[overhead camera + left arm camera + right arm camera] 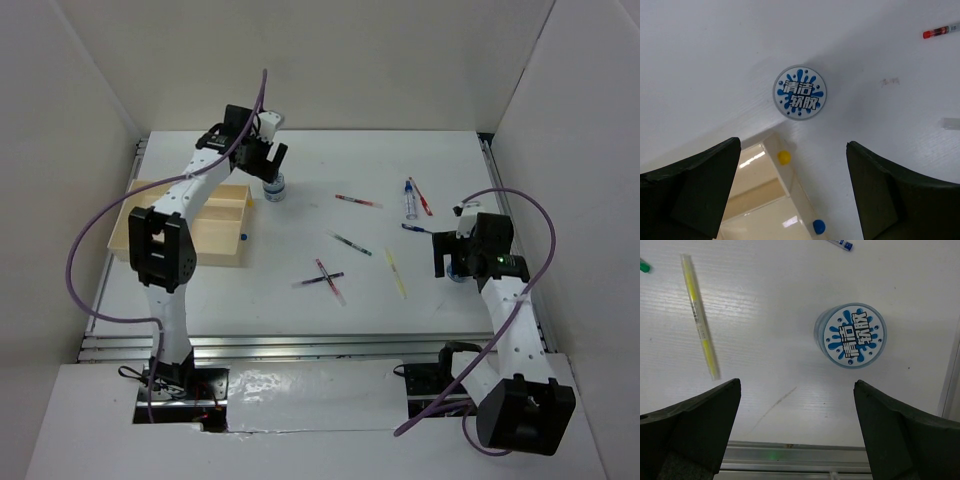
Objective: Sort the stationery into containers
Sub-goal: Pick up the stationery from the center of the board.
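My left gripper is above the upright cylinder and should go down with its fingers open, to either side of the cylinder's printed round lid (pixel 274 181) (pixel 800 92).
A blue-white patterned cylinder (pixel 274 188) stands on the table just right of the tan tray (pixel 220 250). My left gripper (pixel 262 160) hovers over it, open and empty. In the left wrist view the cylinder (pixel 800 92) lies beyond the open fingers (pixel 705 185), and the tray's corner (pixel 760 175) lies between them. My right gripper (pixel 455 262) is open and empty above the second cylinder (pixel 850 335), which stands ahead of the jaws, to the right. A pale yellow pen (pixel 700 322) lies to its left. Several pens lie mid-table: red (pixel 357 201), green (pixel 352 244), yellow (pixel 396 273), a crossed pair (pixel 322 280).
A clear bottle (pixel 409 197), a red pen (pixel 421 196) and a blue pen (pixel 415 229) lie near the right arm. The table's metal front rail (pixel 790 455) is just below the right gripper. White walls enclose the table. The tray wall carries a yellow dot (pixel 784 157) and a blue dot (pixel 818 226).
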Controlling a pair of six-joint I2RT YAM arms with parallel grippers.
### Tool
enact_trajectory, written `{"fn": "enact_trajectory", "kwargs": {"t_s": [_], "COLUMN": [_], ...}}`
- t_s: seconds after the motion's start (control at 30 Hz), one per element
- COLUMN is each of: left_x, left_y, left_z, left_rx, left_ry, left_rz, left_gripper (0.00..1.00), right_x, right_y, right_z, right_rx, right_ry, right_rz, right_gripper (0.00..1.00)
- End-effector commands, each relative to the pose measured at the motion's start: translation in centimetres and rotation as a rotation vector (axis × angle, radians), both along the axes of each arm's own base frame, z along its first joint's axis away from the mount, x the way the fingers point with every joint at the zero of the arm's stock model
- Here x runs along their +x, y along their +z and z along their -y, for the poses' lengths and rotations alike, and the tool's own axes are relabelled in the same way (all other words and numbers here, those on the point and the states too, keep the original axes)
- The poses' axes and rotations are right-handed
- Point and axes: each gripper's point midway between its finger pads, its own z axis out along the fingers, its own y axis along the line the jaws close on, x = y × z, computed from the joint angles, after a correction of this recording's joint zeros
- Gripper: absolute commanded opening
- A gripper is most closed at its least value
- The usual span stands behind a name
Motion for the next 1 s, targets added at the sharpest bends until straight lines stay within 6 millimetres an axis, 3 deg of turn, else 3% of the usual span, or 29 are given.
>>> {"fn": "enact_trajectory", "kwargs": {"t_s": [0.0, 0.17, 0.43, 0.63, 0.83, 0.9, 0.97], "left_x": [1.5, 3.2, 4.6, 4.8, 5.1, 5.1, 5.1], "left_y": [-0.9, -4.4, -6.7, -8.4, -9.1, -9.1, -8.9], "left_z": [1.4, 2.0, 2.5, 2.9, 3.0, 3.1, 3.2], "left_rx": [-0.079, -0.089, -0.094, -0.109, -0.107, -0.110, -0.110], "left_ry": [0.002, 0.007, 0.009, 0.000, 0.001, -0.001, -0.004], "left_rz": [-0.022, -0.079, -0.090, -0.124, -0.130, -0.131, -0.126], "left_gripper": [0.99, 0.99, 0.99, 0.93, 0.80, 0.71, 0.54], "right_x": [1.0, 1.4, 1.5, 1.5, 1.5, 1.4, 1.5], "right_y": [1.5, 1.2, 0.5, 0.3, 0.1, 0.1, 0.2], "right_z": [0.3, 0.4, 0.4, 0.5, 0.5, 0.5, 0.5], "right_rx": [0.001, 0.004, 0.009, 0.005, 0.004, 0.004, 0.001], "right_ry": [-0.023, -0.026, -0.021, -0.023, -0.025, -0.025, -0.027], "right_rz": [0.039, 0.025, 0.001, -0.004, -0.010, -0.010, -0.009], "right_gripper": [1.00, 1.00, 1.00, 1.00, 1.00, 1.00, 1.00]}}
